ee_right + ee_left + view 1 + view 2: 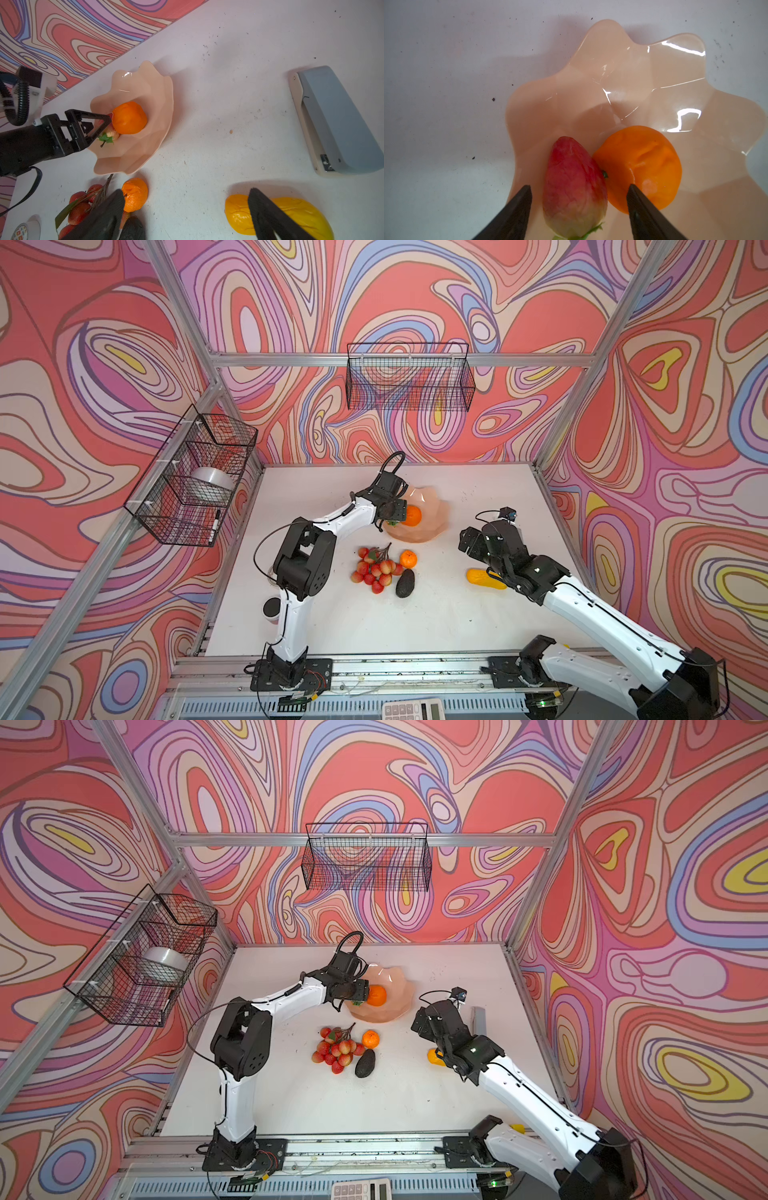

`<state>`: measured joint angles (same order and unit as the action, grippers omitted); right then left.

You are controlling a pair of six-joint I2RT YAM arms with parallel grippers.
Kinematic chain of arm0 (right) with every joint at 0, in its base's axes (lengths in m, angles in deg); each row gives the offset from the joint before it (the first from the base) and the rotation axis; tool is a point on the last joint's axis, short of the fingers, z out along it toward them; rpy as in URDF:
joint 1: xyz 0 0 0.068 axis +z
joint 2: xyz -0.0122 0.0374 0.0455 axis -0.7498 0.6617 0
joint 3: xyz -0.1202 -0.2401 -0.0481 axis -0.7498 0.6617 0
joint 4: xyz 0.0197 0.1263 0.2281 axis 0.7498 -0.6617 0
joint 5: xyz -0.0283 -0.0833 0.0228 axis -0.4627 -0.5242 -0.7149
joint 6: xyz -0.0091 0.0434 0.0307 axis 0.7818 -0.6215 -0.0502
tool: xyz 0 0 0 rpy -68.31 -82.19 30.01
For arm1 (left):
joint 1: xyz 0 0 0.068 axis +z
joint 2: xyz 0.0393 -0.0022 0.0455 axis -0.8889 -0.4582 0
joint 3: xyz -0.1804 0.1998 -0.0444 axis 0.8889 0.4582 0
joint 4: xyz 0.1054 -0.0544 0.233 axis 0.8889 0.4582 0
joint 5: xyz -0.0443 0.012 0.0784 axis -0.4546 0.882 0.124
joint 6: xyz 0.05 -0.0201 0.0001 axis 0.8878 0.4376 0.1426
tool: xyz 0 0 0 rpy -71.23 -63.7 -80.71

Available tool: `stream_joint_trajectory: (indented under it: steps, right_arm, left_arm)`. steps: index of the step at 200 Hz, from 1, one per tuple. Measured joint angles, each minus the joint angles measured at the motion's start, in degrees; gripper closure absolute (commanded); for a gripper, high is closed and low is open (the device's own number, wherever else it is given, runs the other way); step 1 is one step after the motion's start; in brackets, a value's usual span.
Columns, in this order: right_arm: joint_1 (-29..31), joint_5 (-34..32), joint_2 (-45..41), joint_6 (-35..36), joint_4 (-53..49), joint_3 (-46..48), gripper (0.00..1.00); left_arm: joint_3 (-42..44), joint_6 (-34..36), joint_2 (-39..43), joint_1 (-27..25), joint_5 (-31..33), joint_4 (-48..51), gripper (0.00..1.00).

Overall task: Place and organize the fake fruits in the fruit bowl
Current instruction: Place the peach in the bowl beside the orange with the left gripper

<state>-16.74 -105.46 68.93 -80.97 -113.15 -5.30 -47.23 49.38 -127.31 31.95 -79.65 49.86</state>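
Note:
The right gripper moves across toward the red balls and down astride the second orange (409, 558) (135, 194) next. The orange lies below it, still outside the bowl.
The pale peach fruit bowl (432, 506) (623, 83) stands at the back middle of the table. In it an orange (413, 516) (643, 162) lies against a red-yellow peach (574, 187) (113, 134). My left gripper (579, 187) (397, 512) is open astride the peach, with a gap on each side. In front of the bowl lie a bunch of red balls (374, 570), a second orange (408, 559) (135, 194) and a dark avocado (405, 583). My right gripper (186, 191) (469, 543) hangs open and empty over the table, beside the long yellow fruit (484, 578) (276, 216).
A grey stapler-like object (336, 120) lies by the right wall. Black wire baskets hang on the left wall (191, 481) and the back wall (409, 377). A small round container (271, 609) sits by the left arm's base, and a calculator (413, 709) lies beyond the front rail.

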Motion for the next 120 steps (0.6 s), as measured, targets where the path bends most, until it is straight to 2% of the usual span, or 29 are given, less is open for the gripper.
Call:
stream_joint_trajectory:
  steps: [17, 37, 74, 98, 120]
  right_arm:
    - [0.07, 1.73, 2.54, 1.22, -0.79, -2.21, 0.06]
    - [2.67, 2.58, 7.96, 1.73, 0.28, -4.44, 0.06]
    - [13.11, 3.74, 21.35, 0.48, 3.61, -7.91, 0.06]
    - [15.43, 4.44, 27.87, -1.22, 6.47, -8.63, 0.06]
    - [15.56, 4.20, 31.26, -2.95, 7.69, -8.85, 0.05]
  left_arm:
    - [1.88, -0.26, 3.48, 0.00, 1.01, -0.26, 0.23]
    - [6.97, -0.90, 12.68, 0.04, 4.28, -0.81, 0.21]
    - [22.01, -1.51, 39.30, 0.96, 11.98, -6.23, 0.14]
    - [33.64, -2.10, 56.15, 1.88, 15.50, -7.89, 0.07]
    - [43.54, -4.59, 69.99, 1.92, 19.02, -4.48, 0.04]
